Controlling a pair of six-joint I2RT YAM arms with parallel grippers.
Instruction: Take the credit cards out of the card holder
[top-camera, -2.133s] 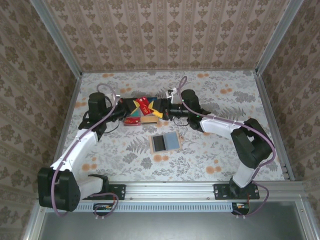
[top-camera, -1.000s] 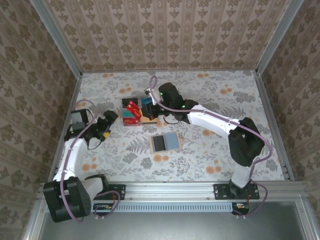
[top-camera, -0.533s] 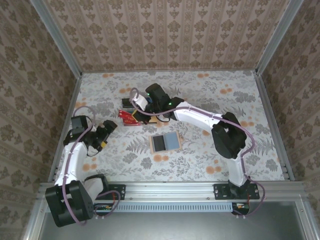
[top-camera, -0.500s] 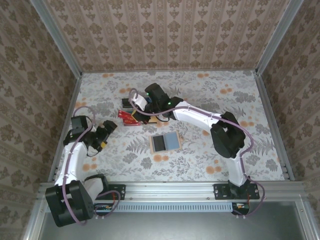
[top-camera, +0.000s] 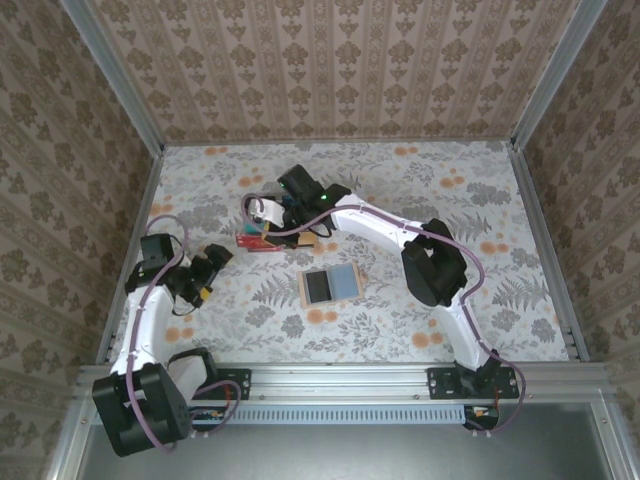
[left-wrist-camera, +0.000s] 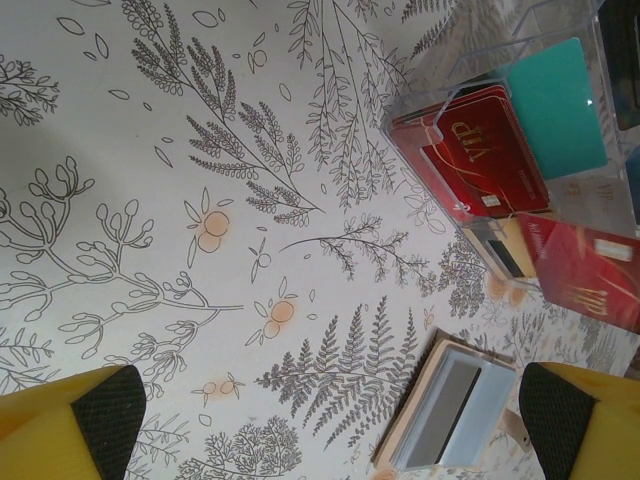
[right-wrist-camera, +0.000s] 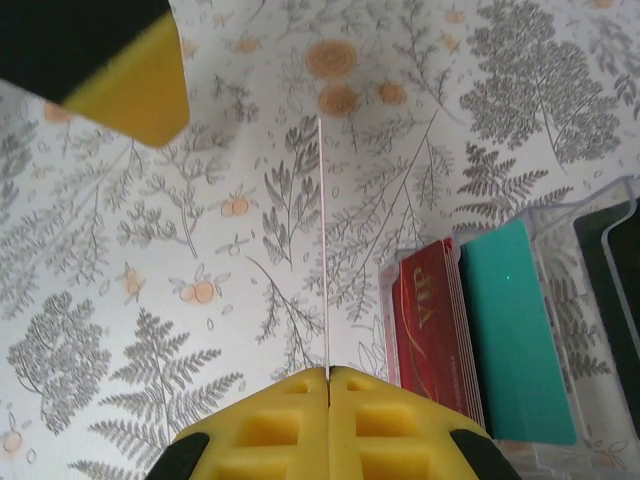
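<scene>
My right gripper is next going to move outward over that red stack (right-wrist-camera: 434, 325) in the clear tray. Then it needs to go down and let go of the card.
The tan card holder (top-camera: 330, 285) lies open on the table, a dark card in one half and a blue-grey panel in the other; it also sits low in the left wrist view (left-wrist-camera: 455, 420). My right gripper (top-camera: 262, 222) (right-wrist-camera: 328, 372) is shut on a thin card seen edge-on (right-wrist-camera: 323, 250), held over the table left of the clear tray. Red VIP cards (right-wrist-camera: 430, 320) and a teal card (right-wrist-camera: 515, 330) lie in that tray. My left gripper (top-camera: 208, 262) (left-wrist-camera: 335, 425) stands open and holds nothing, left of the holder.
The clear tray (top-camera: 290, 228) (left-wrist-camera: 500, 60) of cards sits behind the holder. A red card (left-wrist-camera: 590, 275) and a tan one (left-wrist-camera: 500, 255) lie by its near side. Metal rails and patterned walls (top-camera: 130, 100) enclose the table. A yellow-and-black finger of my left gripper is at the upper left of the right wrist view.
My right arm has swung left across the tray with a card in its jaws. My left arm has pulled back from the tray to the table's left side.
</scene>
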